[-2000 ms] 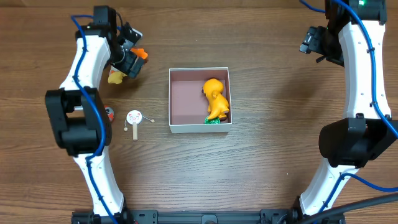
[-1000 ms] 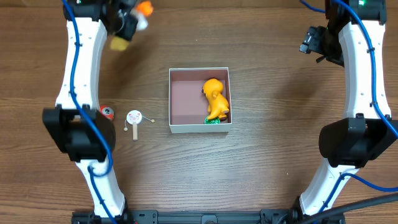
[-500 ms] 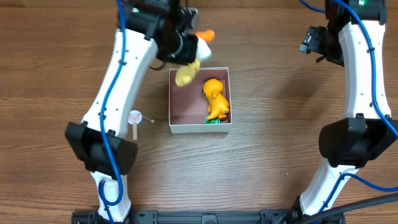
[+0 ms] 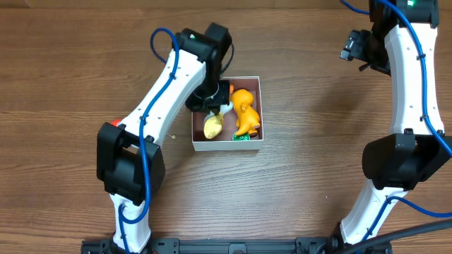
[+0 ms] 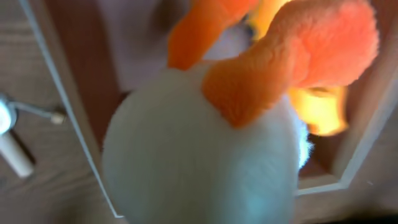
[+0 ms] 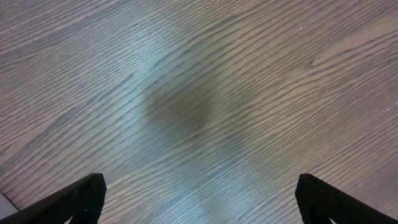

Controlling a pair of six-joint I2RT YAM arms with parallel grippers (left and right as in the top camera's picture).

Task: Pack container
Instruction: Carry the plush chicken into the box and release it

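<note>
My left gripper will next line up with the container's sides, lower into its free half and release the plush toy, as the orange toy fills one half.
The container (image 4: 226, 147), a small square white-walled box with a pink-brown floor, sits at the table's middle. An orange toy (image 4: 246, 111) lies in its right half, with a small green piece (image 4: 244, 137) at the front wall. My left gripper (image 4: 212, 106) hangs over the box's left half, shut on a white, yellow and orange plush toy (image 4: 213, 127) that reaches down inside the walls. In the left wrist view the plush toy (image 5: 199, 162) fills the picture and hides the fingers; the container wall (image 5: 62, 93) and the orange toy (image 5: 317, 109) show behind it. My right gripper (image 6: 199, 205) stands open over bare wood at the far right.
A small red object (image 4: 109, 125) peeks out beside the left arm, left of the box. A white round piece on a stick (image 5: 12, 143) lies on the wood just left of the container; the arm covers it from above.
The left arm has carried the plush toy from the far left of the table to the container and lowered it into the left half. The right arm has not moved.
</note>
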